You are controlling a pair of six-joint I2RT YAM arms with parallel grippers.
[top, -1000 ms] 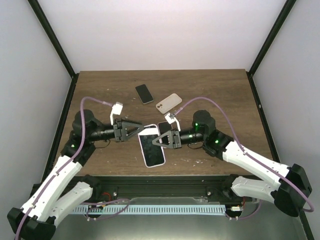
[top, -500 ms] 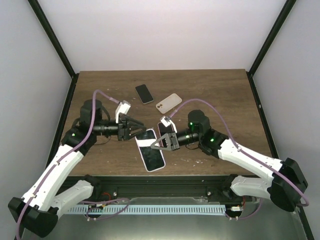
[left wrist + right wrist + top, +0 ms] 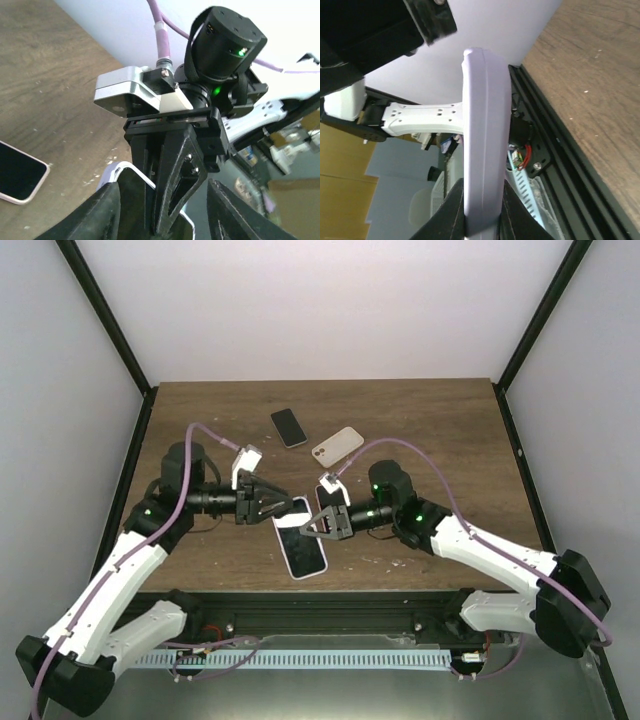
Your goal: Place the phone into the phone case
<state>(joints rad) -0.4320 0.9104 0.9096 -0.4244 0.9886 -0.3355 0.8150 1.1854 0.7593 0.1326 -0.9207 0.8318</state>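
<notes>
My right gripper carries the case past the dark phone and down to release next, since bare tabletop lies below and to the gripper's right in the top view.
The lavender phone case [image 3: 303, 550] hangs tilted well above the table's front middle, and its face shows dark and glossy like a screen. My right gripper [image 3: 312, 527] is shut on its long edge; the right wrist view shows the case's rim [image 3: 485, 125] pinched between the fingers. My left gripper [image 3: 280, 506] stands open at the case's far left corner [image 3: 117, 172], one finger [image 3: 102, 215] against it and the other apart from it. A dark phone with a pale rim [image 3: 326, 494] lies flat beside the right gripper and also shows in the left wrist view [image 3: 20, 175].
A small black phone [image 3: 289, 427] and a beige case [image 3: 337, 444] lie farther back on the wooden table [image 3: 440, 430]. The black frame rail [image 3: 580, 165] runs along the table's near edge, well below the held case.
The right gripper has carried the case a little left and toward the near edge. The left arm has swung its elbow back and its gripper has settled at the case's far corner.
</notes>
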